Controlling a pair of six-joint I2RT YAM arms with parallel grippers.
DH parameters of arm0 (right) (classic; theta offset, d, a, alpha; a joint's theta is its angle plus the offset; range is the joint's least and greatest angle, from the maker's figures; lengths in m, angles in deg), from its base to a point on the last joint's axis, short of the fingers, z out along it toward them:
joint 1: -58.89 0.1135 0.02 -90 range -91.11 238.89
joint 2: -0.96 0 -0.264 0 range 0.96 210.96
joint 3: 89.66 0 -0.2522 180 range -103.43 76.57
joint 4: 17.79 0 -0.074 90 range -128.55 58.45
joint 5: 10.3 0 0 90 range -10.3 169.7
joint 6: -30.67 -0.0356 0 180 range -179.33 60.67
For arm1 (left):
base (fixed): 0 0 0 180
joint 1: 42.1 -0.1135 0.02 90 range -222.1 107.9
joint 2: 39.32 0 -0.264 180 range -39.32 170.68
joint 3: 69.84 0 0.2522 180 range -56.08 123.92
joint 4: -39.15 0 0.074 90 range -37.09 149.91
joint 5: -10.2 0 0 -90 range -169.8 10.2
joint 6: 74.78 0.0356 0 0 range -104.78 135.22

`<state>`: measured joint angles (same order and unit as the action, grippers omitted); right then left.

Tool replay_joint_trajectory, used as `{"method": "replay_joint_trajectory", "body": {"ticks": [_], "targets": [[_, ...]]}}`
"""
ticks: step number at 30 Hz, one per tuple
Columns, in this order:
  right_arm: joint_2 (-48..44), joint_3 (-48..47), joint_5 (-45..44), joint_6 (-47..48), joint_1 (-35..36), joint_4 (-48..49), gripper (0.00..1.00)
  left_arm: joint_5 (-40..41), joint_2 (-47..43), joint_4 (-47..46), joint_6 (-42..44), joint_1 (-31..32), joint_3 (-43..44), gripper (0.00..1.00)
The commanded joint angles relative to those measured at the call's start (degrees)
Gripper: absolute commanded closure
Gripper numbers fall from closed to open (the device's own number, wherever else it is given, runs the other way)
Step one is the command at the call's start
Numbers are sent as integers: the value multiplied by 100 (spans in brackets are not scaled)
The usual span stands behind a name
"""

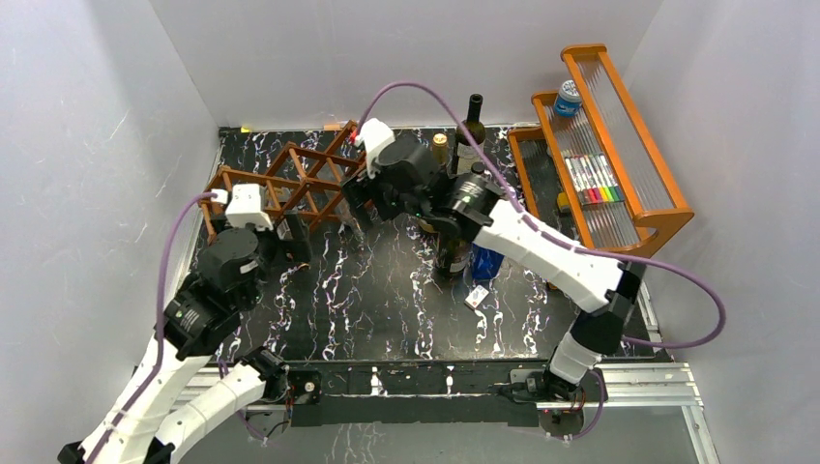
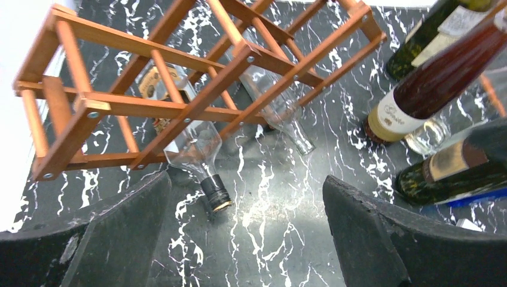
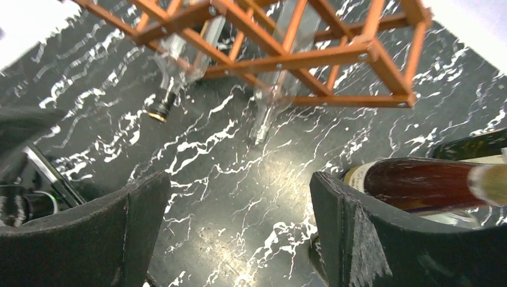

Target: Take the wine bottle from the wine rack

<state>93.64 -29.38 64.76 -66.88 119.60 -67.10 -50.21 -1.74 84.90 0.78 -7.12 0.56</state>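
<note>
I will next move my right gripper down with its fingers open onto the uncapped bottle's neck (image 3: 263, 121) below it, because that neck sticks out clear of the rack (image 3: 287, 54).
The reddish-brown wine rack (image 1: 290, 179) (image 2: 197, 89) (image 3: 287, 54) stands at the back left of the table. Two clear wine bottles lie in its cells with their necks sticking out toward me. One has a black cap (image 2: 215, 192) (image 3: 159, 110) and rests on the table. The other (image 2: 281, 113) (image 3: 269, 110) is uncapped. My left gripper (image 1: 293, 246) (image 2: 245, 230) hangs open just in front of the capped neck, touching nothing. To the right of it, my right gripper (image 1: 353, 213) (image 3: 239, 233) is open too, above the table before the rack's right end.
Upright bottles stand right of the rack: a dark red one (image 2: 442, 78) (image 3: 418, 182), green ones (image 1: 471, 126) (image 2: 418, 42) and one beneath the right arm (image 1: 450, 253). An orange wooden shelf (image 1: 619, 145) holding markers fills the back right. A small white tag (image 1: 476, 296) lies mid-table.
</note>
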Motion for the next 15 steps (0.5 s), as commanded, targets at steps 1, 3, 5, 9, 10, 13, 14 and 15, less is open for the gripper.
{"method": "replay_joint_trajectory", "body": {"ticks": [1, 3, 5, 9, 10, 13, 14, 15], "targets": [[408, 181, -8, -27, 118, 335, 2, 481, -284, 292, -119, -31, 332, 2], [593, 285, -127, 45, 128, 435, 2, 648, -331, 356, -234, -33, 406, 2], [891, 232, -196, 52, 125, 414, 2, 631, -355, 356, -280, -35, 451, 2], [1296, 354, -250, -27, 124, 664, 2, 605, -346, 297, -242, -35, 339, 2], [1397, 348, -315, -80, 123, 696, 2, 609, -321, 320, -267, -35, 312, 2], [1754, 226, -574, -206, 125, 712, 2, 511, -264, 329, -257, -35, 284, 2], [1849, 187, -682, -246, 121, 716, 2, 516, -261, 337, -261, -30, 311, 2], [1932, 151, -825, -282, 123, 712, 2, 521, -294, 326, -269, -35, 328, 2]]}}
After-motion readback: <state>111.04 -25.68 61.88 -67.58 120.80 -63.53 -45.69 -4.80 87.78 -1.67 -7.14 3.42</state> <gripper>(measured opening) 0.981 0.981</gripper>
